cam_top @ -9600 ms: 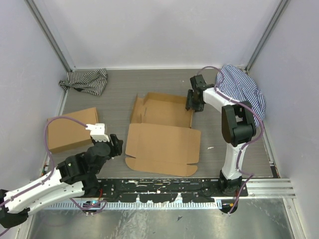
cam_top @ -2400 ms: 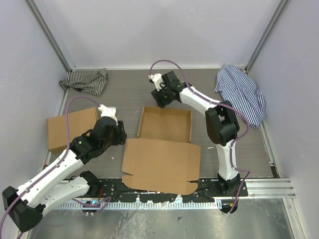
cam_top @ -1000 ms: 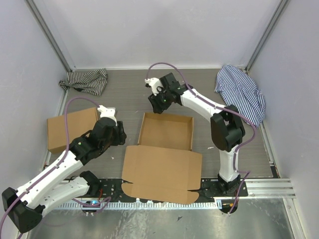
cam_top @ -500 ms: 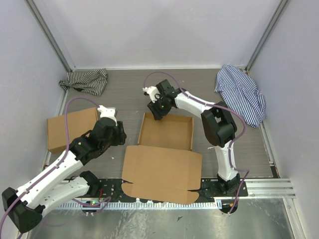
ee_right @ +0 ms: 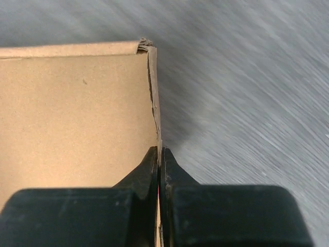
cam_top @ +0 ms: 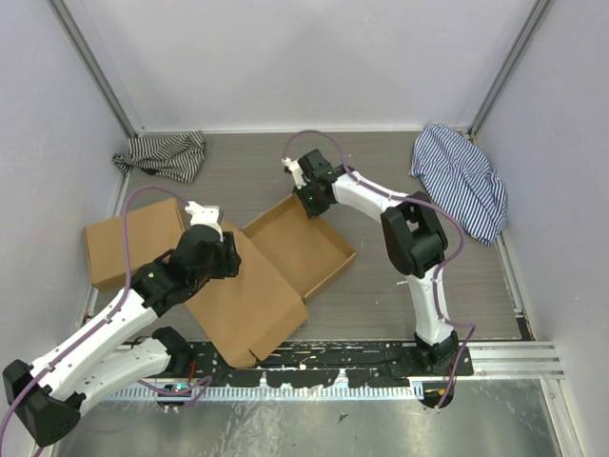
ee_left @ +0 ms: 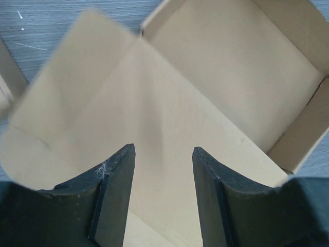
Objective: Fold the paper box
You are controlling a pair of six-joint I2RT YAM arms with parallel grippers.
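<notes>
The robot's right gripper will next drag the paper box's far side back and to the right in the top view over bare tabletop and then release it, as the box's lid flap (cam_top: 243,300) lies toward the robot.
The paper box (cam_top: 300,246) is a brown cardboard mailer, its shallow tray open and turned diagonally, its big lid flap (cam_top: 243,300) lying flat toward the near left. My right gripper (cam_top: 309,200) is shut on the tray's far wall near a corner, seen in the right wrist view (ee_right: 160,154) with the wall (ee_right: 153,92) pinched between the fingers. My left gripper (cam_top: 224,257) is open and empty, hovering over the lid flap; in the left wrist view (ee_left: 163,154) the flap and tray (ee_left: 241,67) lie below the spread fingers.
A second flat brown cardboard box (cam_top: 128,243) lies at the left, partly under my left arm. A black-and-white striped cloth (cam_top: 162,152) sits at the back left. A blue striped cloth (cam_top: 461,181) lies at the back right.
The right gripper has closed on the tray's far wall and swung the whole box round to a diagonal, its lid flap sliding left under my left gripper. The left arm has hardly moved.
</notes>
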